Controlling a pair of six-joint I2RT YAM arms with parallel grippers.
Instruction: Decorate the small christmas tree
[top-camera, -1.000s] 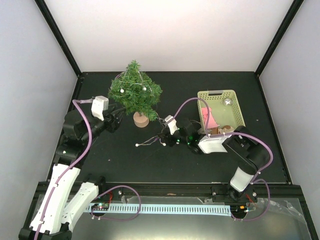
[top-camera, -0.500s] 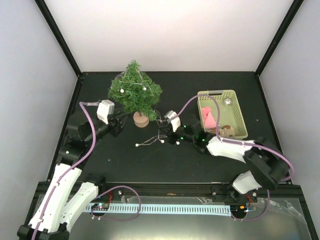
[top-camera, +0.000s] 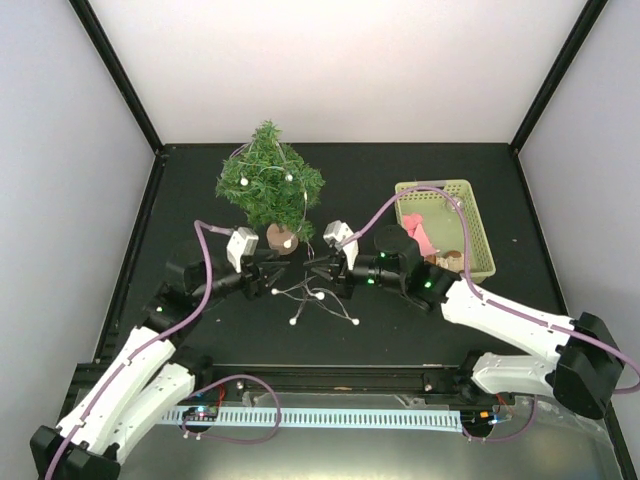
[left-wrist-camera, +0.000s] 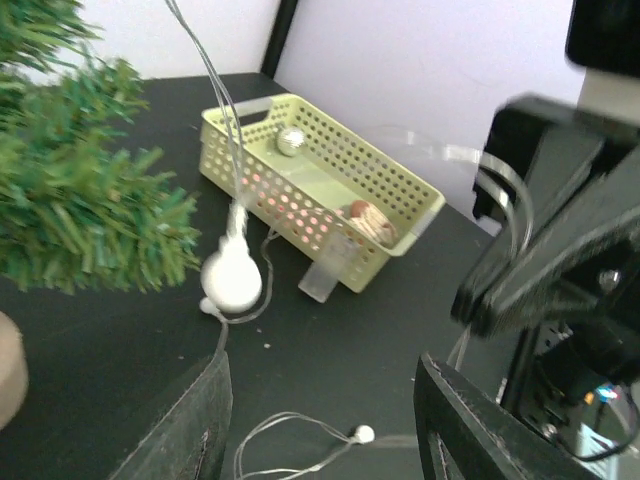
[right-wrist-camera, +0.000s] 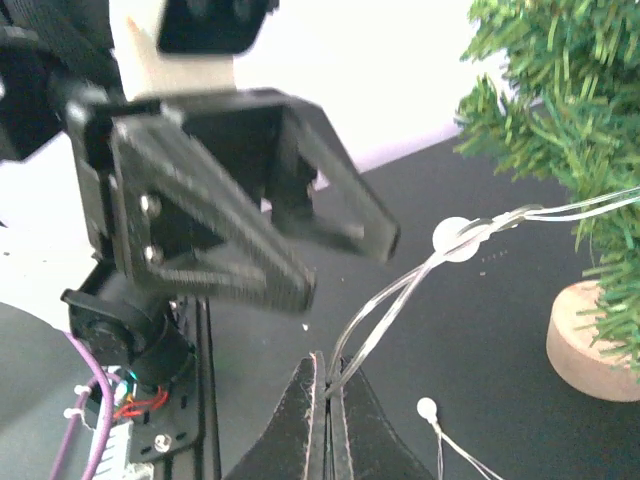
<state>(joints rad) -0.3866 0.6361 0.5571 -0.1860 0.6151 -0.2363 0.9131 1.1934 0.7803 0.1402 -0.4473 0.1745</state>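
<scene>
My left gripper moves toward my right gripper's shut fingers next, onto the part of the light string (top-camera: 307, 263) (left-wrist-camera: 516, 228) beside them.
The small christmas tree (top-camera: 268, 185) stands at the back left on its wood disc base (top-camera: 282, 239); a thin wire string of white bead lights (top-camera: 318, 299) is draped over it and trails onto the table in front. My right gripper (top-camera: 318, 268) is shut on the light string (right-wrist-camera: 400, 300), holding it just right of the tree base (right-wrist-camera: 590, 335). My left gripper (top-camera: 283, 275) is open and empty, facing the right gripper from the left, a short gap apart. A white bead (left-wrist-camera: 232, 280) hangs before it, loose wire (left-wrist-camera: 300, 440) lies between its fingers.
A pale green lattice basket (top-camera: 475, 225) stands at the right with a pink item (top-camera: 420, 232), a silver ball (left-wrist-camera: 291, 140) and a brown item (left-wrist-camera: 368, 220) inside. Black posts and white walls bound the table.
Both arms have reached toward the table centre in front of the tree. The right gripper carried the string left; the left gripper swung right to face it. More string now lies on the table.
</scene>
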